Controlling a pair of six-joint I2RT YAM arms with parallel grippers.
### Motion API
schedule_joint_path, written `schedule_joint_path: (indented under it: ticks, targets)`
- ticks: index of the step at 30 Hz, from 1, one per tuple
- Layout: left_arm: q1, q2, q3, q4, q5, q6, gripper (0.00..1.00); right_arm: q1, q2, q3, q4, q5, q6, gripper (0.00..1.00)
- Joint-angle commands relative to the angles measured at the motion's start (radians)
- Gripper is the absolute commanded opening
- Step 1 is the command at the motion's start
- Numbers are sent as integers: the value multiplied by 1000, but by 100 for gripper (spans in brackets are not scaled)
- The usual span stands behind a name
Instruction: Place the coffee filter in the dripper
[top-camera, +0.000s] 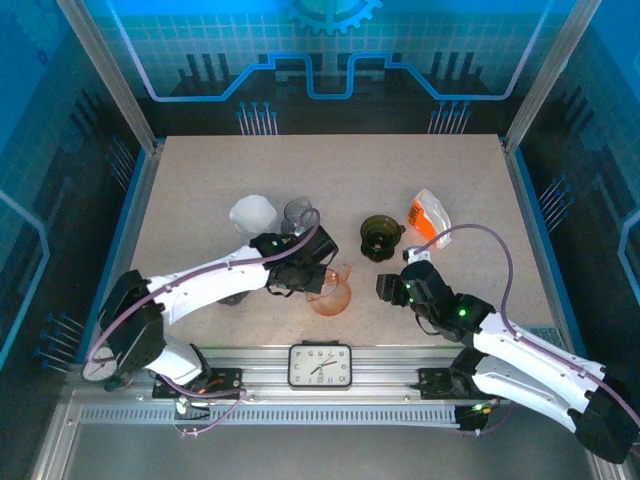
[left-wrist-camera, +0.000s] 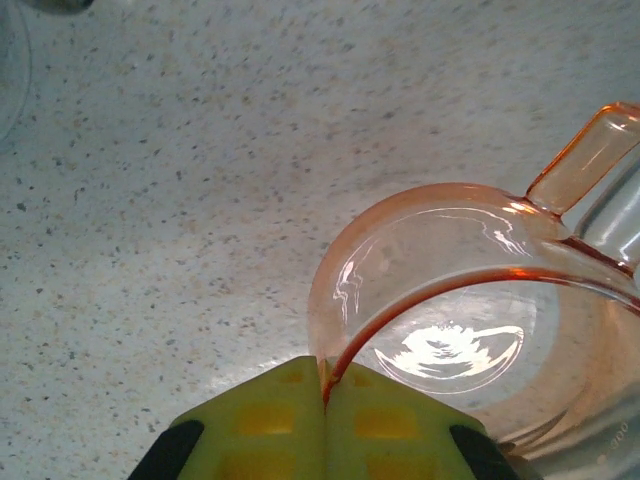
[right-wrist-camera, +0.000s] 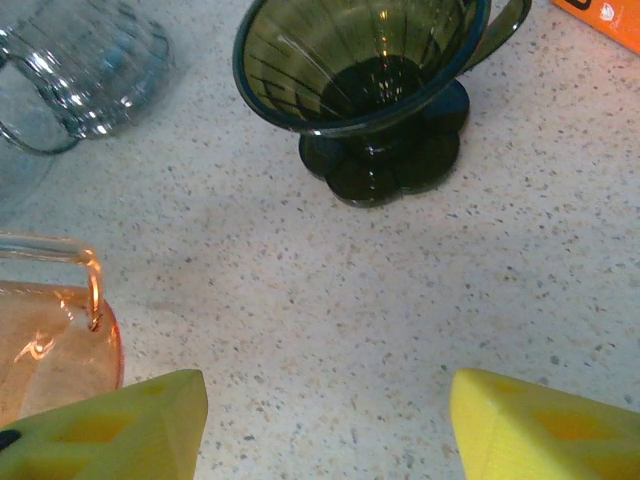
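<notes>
My left gripper brings the orange cup (left-wrist-camera: 450, 300) it holds down onto the clear spot of bare tabletop below them next and releases the cup's rim.
The white paper coffee filter (top-camera: 252, 213) sits on top of a clear glass vessel at the back left. The dark green dripper (top-camera: 380, 236) stands upright on its flower-shaped foot near the middle, empty inside (right-wrist-camera: 360, 60). My left gripper (top-camera: 318, 277) is shut on the rim of a transparent orange cup (left-wrist-camera: 450, 300) with a handle; the yellow fingertips (left-wrist-camera: 326, 385) pinch the thin wall. My right gripper (top-camera: 388, 288) hovers low over bare table in front of the green dripper. Its jaws (right-wrist-camera: 328, 390) stand wide open with nothing between them.
A clear ribbed glass (top-camera: 298, 212) sits between the filter and the green dripper, also at the left wrist's far side (right-wrist-camera: 90, 60). An orange packet (top-camera: 428, 215) lies to the right of the dripper. A small clock (top-camera: 320, 365) sits on the front rail. The orange cup (right-wrist-camera: 50, 350) is left of my right fingers.
</notes>
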Motion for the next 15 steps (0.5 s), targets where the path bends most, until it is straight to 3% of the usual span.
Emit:
schedule_joint_path:
  ticks: [1,10,15]
  targets:
    - [-5,23,-12,53,-55,22,0,-11,-7,22,-56,9,-26,67]
    - [-19,85,-28,48,-66,25,0,-11,1,35,-56,-1,-26,68]
    - [-21,95,-15,22,-88,41,9,-12,16,44,-55,-5,-29,68]
